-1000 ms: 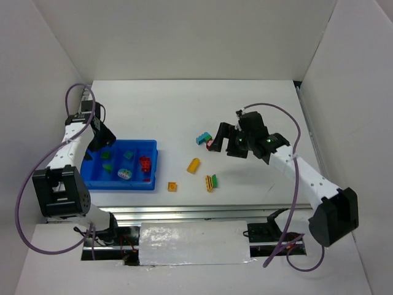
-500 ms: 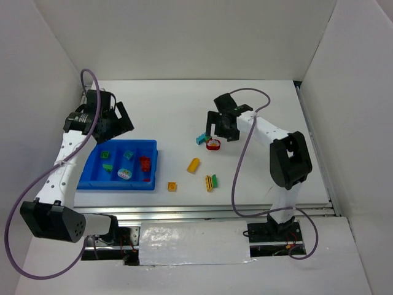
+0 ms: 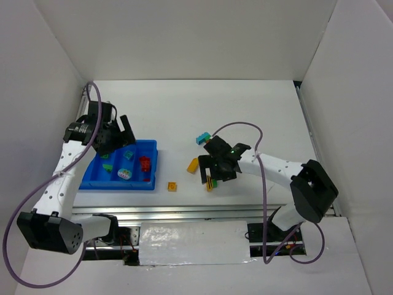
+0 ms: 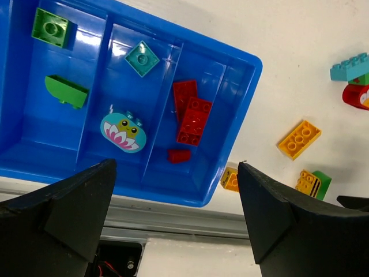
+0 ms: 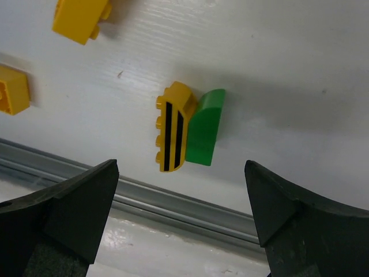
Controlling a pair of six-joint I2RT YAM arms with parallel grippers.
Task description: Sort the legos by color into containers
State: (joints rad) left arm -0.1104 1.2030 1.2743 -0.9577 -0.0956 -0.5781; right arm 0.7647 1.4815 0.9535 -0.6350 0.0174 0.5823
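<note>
I should bring my right gripper down over the striped piece and green brick next, because the joined pair is still just beyond the tips of its open fingers.
The blue tray lies at the front left. In the left wrist view the tray holds two green bricks, a teal brick with the pale multicoloured piece, and red bricks, each colour in its own compartment. My left gripper hovers open and empty over the tray's far side. My right gripper is open and empty just above a yellow striped piece joined to a green brick. An orange brick, a small orange brick and a teal brick lie loose.
A red piece lies beside the teal brick on the table. A metal rail runs along the table's front edge, close to the striped piece. White walls enclose the table on three sides.
My right gripper has swung from the teal and red pieces at the back down to the striped yellow and green piece near the front. My left gripper has risen and shifted over the tray.
</note>
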